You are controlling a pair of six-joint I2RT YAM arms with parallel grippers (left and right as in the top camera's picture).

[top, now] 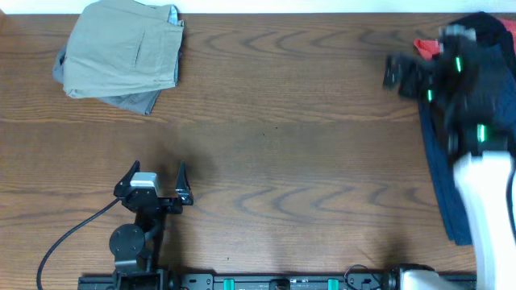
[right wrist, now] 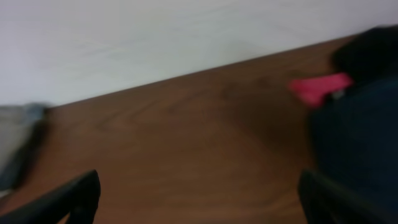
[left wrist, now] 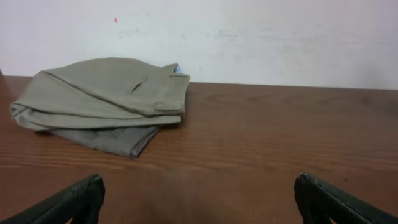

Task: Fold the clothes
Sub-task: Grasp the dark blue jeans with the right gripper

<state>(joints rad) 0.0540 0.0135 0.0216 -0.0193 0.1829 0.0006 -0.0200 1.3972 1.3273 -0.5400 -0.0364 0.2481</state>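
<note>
My right gripper lowers and tilts down onto the navy shorts' edge (top: 425,109) (right wrist: 317,134) facing the open table next, because bare wood beside that edge leaves a finger room.
Folded tan shorts (top: 125,50) lie on grey shorts (top: 137,100) at the table's far left; the left wrist view shows them too (left wrist: 106,93). Dark navy shorts (top: 455,189) lie in a heap at the right edge, with a coral-red piece (top: 426,47) and a black garment (top: 484,24) behind them. My left gripper (top: 156,179) is open and empty, low near the front left. My right gripper (top: 397,72) is blurred, open and empty, over the table just left of the heap. Its wrist view shows the coral piece (right wrist: 318,87) and navy fabric (right wrist: 357,143).
The wooden table (top: 282,137) spans the whole view. A white wall (left wrist: 249,37) runs behind its far edge. A black cable (top: 68,238) trails from the left arm's wrist.
</note>
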